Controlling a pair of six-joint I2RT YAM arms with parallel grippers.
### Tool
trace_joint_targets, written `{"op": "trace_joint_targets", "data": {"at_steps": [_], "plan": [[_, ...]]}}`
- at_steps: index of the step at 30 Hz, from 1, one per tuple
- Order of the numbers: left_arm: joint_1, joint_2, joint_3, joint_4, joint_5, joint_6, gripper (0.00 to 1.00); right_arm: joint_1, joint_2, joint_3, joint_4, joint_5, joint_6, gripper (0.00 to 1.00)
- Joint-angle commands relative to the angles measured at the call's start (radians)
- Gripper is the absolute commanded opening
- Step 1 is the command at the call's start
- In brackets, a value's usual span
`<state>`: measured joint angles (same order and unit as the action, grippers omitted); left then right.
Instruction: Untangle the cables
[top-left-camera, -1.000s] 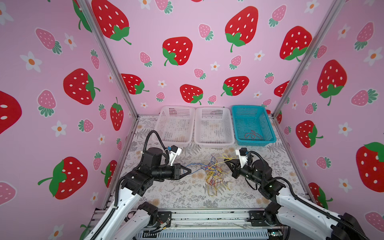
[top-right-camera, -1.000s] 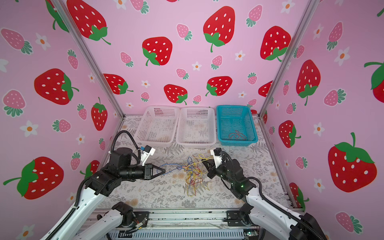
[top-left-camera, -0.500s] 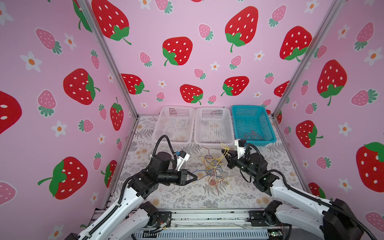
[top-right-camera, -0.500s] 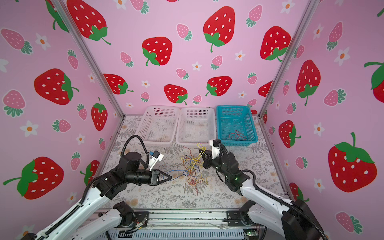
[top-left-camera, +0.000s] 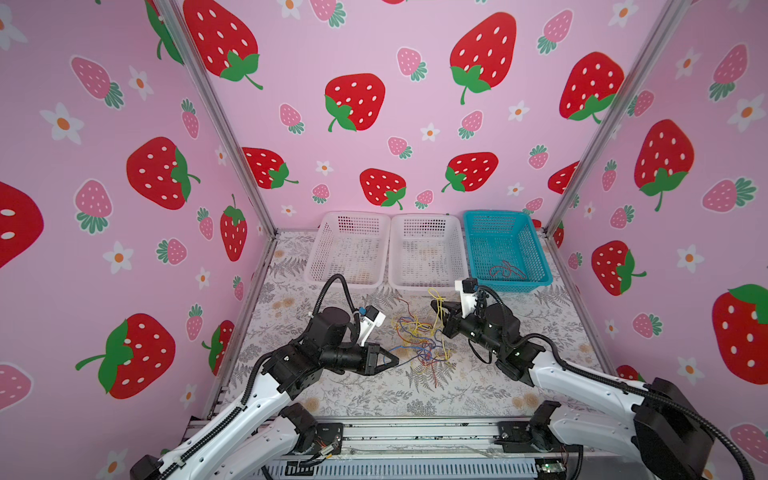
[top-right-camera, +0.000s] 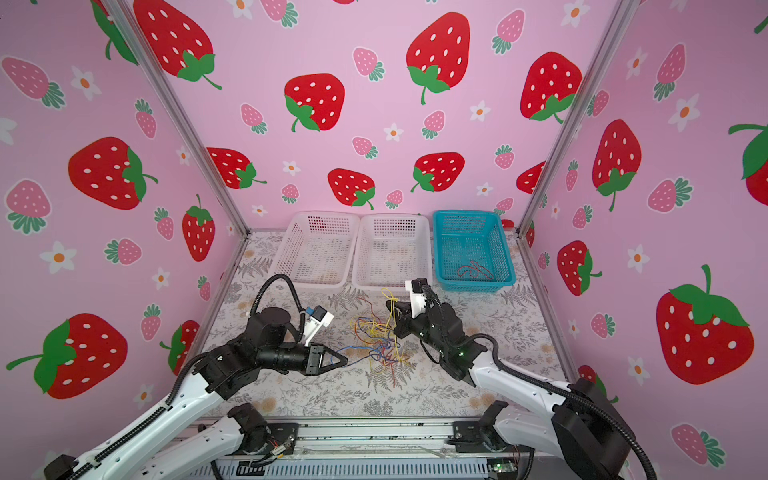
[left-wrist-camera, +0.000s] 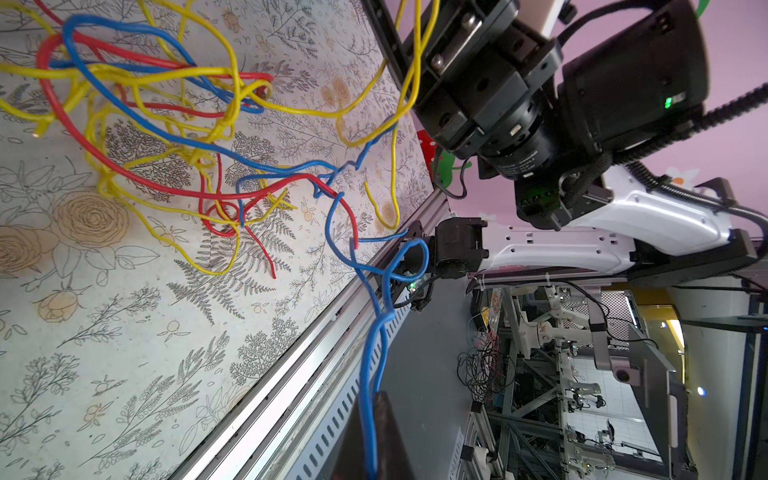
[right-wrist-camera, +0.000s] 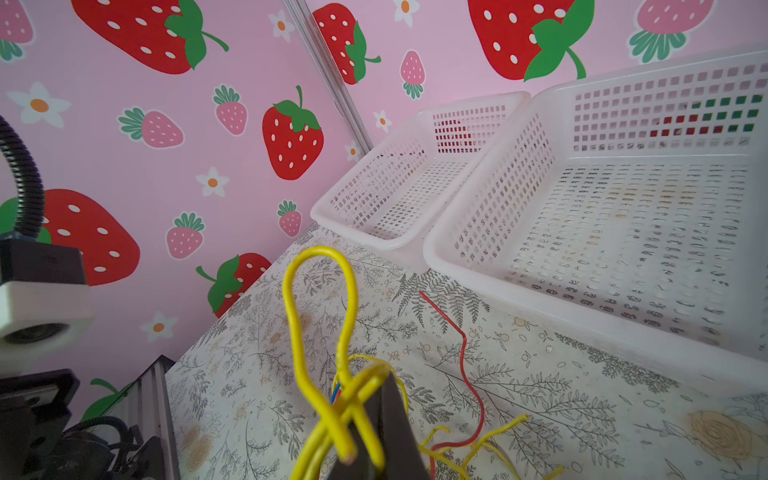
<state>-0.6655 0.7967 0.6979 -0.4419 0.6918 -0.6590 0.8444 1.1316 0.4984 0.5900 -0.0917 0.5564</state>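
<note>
My right gripper draws away from the left gripper next, lowers and releases the yellow cables, since the bare mat (top-left-camera: 464, 347) beside the tangle lies below it.
The cables (top-left-camera: 419, 340) (top-right-camera: 376, 338) are thin yellow, red and blue wires in one loose tangle on the floral mat, between both arms. My left gripper (top-left-camera: 395, 360) (top-right-camera: 344, 362) is raised at the tangle's left edge, shut on a blue cable (left-wrist-camera: 376, 374) that runs from the jaws (left-wrist-camera: 380, 397) into the tangle. My right gripper (top-left-camera: 434, 302) (top-right-camera: 390, 304) is raised at the tangle's far right. It is shut on yellow cables (right-wrist-camera: 328, 399), a loop of which stands above the jaws (right-wrist-camera: 380, 380). More yellow strands hang from it down into the pile.
Two white baskets (top-left-camera: 328, 249) (top-left-camera: 457, 249) and a blue basket (top-left-camera: 536, 249) stand in a row along the back wall. A red cable (top-left-camera: 505, 269) lies in the blue one. Pink walls close both sides, and a metal rail (top-left-camera: 415, 432) runs along the front.
My right gripper has risen and moved back toward the baskets, drawing yellow cables up out of the pile. My left gripper has shifted toward the front with the blue cable. The tangle is slack.
</note>
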Motion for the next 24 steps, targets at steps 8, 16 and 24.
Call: {"op": "trace_joint_targets", "data": {"at_steps": [8, 16, 24], "plan": [[-0.046, -0.034, 0.036, -0.066, -0.022, 0.053, 0.0, -0.032, -0.043, 0.0, -0.051, 0.142, -0.032, 0.0], [-0.031, -0.057, 0.125, -0.307, -0.131, 0.189, 0.0, -0.218, -0.108, -0.073, -0.143, 0.049, 0.06, 0.0], [0.009, -0.007, 0.236, -0.343, -0.167, 0.261, 0.0, -0.295, -0.165, -0.106, -0.259, -0.031, 0.048, 0.0]]}}
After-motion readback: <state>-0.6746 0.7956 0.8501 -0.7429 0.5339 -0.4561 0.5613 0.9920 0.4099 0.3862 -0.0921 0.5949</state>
